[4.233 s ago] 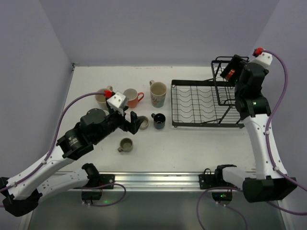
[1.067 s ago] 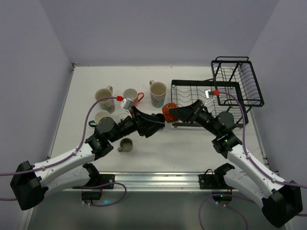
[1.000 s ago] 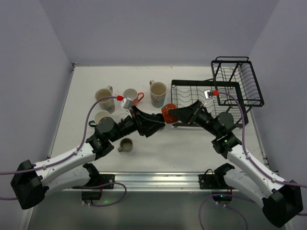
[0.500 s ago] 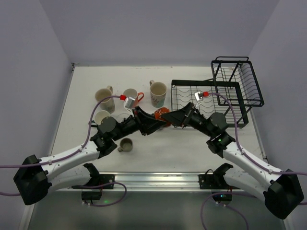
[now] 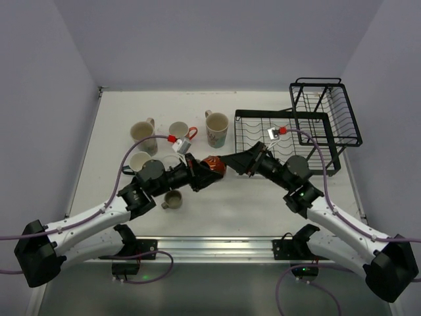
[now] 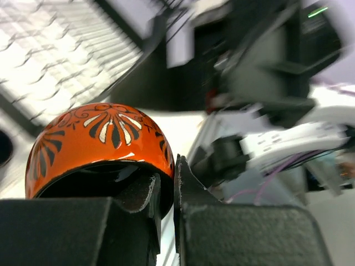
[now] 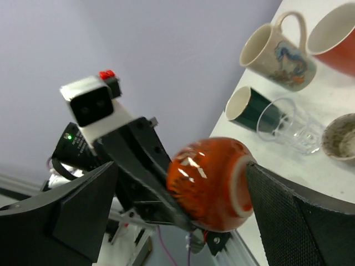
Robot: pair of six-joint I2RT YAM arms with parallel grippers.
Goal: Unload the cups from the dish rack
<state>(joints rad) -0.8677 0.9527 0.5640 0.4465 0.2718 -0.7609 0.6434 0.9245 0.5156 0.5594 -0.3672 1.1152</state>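
The orange-red cup hangs tipped, so my left gripper must turn fingers-down, move back and down to bare tabletop (image 5: pixel 204 203) beside the small beige cup and release the orange-red cup's rim.
An orange-red cup (image 5: pixel 214 164) with a dark flower pattern hangs above the table between the two arms. My left gripper (image 5: pixel 204 168) is shut on its rim; in the left wrist view one finger sits inside the cup (image 6: pixel 100 141) and the other outside. My right gripper (image 5: pixel 231 161) stands wide open around the same cup (image 7: pixel 211 183), its fingers (image 7: pixel 83 213) spread to either side. The black wire dish rack (image 5: pixel 276 135) with its raised basket (image 5: pixel 329 108) lies behind the right arm, and no cups show in it.
On the table left of the rack stand a patterned cream mug (image 5: pixel 217 127), an orange-red mug (image 5: pixel 179 130), a cream mug (image 5: pixel 141 130), a pale cup (image 5: pixel 139 160) and a small beige cup (image 5: pixel 172 199). A dark teal cup (image 7: pixel 247 105) and a clear glass (image 7: pixel 283 130) lie nearby.
The left gripper has shut on the orange-red cup's rim and the right gripper has opened off it. The cup has moved left, away from the rack.
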